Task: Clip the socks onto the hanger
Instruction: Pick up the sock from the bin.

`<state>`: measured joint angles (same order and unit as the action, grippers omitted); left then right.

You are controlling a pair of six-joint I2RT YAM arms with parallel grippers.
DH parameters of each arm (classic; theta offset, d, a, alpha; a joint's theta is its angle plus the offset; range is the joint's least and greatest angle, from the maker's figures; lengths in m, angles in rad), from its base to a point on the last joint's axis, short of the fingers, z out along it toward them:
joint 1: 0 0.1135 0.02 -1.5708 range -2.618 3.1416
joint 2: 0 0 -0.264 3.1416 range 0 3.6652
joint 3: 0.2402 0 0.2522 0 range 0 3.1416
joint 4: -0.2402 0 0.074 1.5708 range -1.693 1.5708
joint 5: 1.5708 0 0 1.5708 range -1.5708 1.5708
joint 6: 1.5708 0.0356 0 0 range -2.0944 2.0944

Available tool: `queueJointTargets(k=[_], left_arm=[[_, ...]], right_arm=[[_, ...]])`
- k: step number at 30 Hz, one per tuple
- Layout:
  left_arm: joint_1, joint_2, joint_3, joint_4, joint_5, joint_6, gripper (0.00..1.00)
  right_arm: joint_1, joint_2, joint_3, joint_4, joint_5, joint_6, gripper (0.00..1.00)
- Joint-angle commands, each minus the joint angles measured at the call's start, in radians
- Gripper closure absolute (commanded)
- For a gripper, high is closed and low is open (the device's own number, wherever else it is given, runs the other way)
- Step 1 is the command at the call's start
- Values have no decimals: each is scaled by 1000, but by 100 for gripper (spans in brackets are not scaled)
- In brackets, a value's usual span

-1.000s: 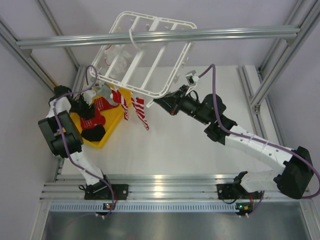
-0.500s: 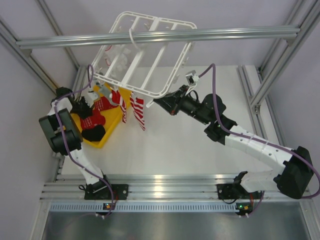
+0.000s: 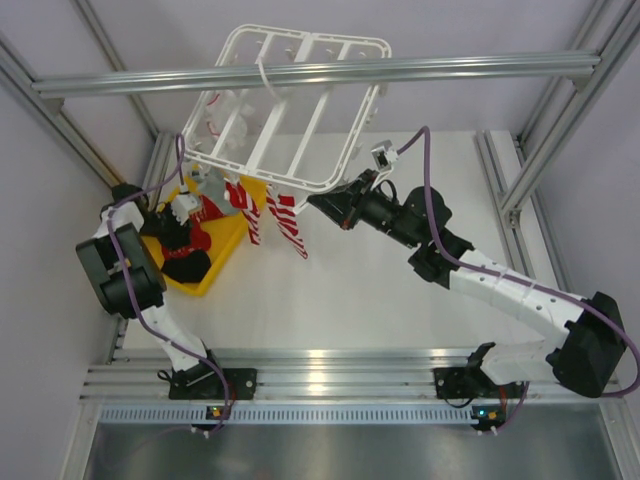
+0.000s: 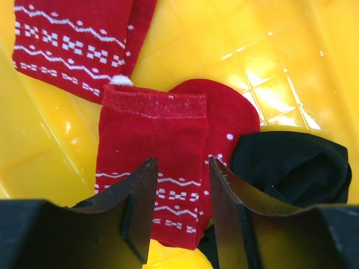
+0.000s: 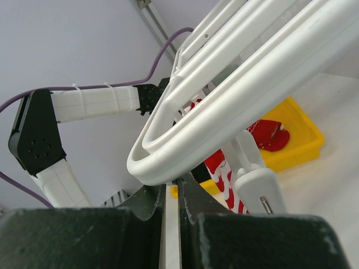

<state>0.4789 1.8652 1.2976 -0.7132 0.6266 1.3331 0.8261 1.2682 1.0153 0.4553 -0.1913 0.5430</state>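
Observation:
Next I need to lower my left gripper and shift toward the cuff's middle to close there, since my open jaws straddle the red sock short of its cuff.
The white hanger [image 3: 290, 110] hangs tilted from the grey beam; its rim fills the right wrist view [image 5: 241, 89]. My right gripper [image 3: 318, 203] is shut on a thin white part at the hanger's near corner [image 5: 171, 218]. Two red-and-white striped socks [image 3: 287, 222] hang from clips on the near edge, one showing in the right wrist view [image 5: 224, 174]. My left gripper [image 3: 183, 222] is open over the yellow tray [image 3: 225, 250]. Its fingers [image 4: 140, 207] straddle a red sock with white markings [image 4: 151, 140], just above it. Another patterned sock [image 4: 73, 45] lies beyond.
A black fabric bundle [image 4: 291, 165] lies in the tray right of the red sock and under my right finger. A white clip [image 5: 255, 188] dangles close to my right gripper. Grey aluminium beams [image 3: 320, 72] cross overhead and run along both sides.
The hanger has shifted slightly and the hanging striped socks have swung to the right. My left gripper has moved a little within the tray. The right gripper keeps its grip.

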Motion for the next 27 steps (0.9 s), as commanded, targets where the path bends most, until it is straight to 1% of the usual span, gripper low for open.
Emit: queueJointTargets(k=[1, 3, 6, 10, 13, 17, 18, 21, 23, 24, 27], left_arm=[[-11, -2, 29, 37, 33, 67, 52], [-17, 17, 45, 46, 18, 83, 48], [-29, 51, 60, 76, 10, 80, 48], [-46, 100, 66, 103, -16, 75, 50], [-46, 126, 68, 149, -28, 40, 52], [-45, 132, 83, 109, -18, 32, 77], [-45, 126, 80, 101, 2, 34, 85], [-39, 62, 62, 55, 54, 51, 95], [-34, 29, 37, 25, 74, 49, 99], [-30, 13, 31, 15, 84, 48, 100], [0, -52, -4, -49, 130, 48, 100]], right_arm=[[-31, 17, 23, 19, 6, 3, 100], [-36, 22, 22, 22, -2, 9, 100], [-42, 25, 20, 29, -7, 14, 100], [-47, 25, 11, 31, -8, 18, 100], [-50, 26, 3, 28, -7, 21, 100], [-48, 23, 2, 26, -8, 20, 100], [-50, 23, 2, 26, -8, 21, 100], [-50, 19, 2, 23, -8, 18, 100], [-50, 19, 5, 20, -8, 14, 100], [-50, 17, 6, 20, -8, 12, 100], [-50, 17, 12, 17, -8, 5, 100]])
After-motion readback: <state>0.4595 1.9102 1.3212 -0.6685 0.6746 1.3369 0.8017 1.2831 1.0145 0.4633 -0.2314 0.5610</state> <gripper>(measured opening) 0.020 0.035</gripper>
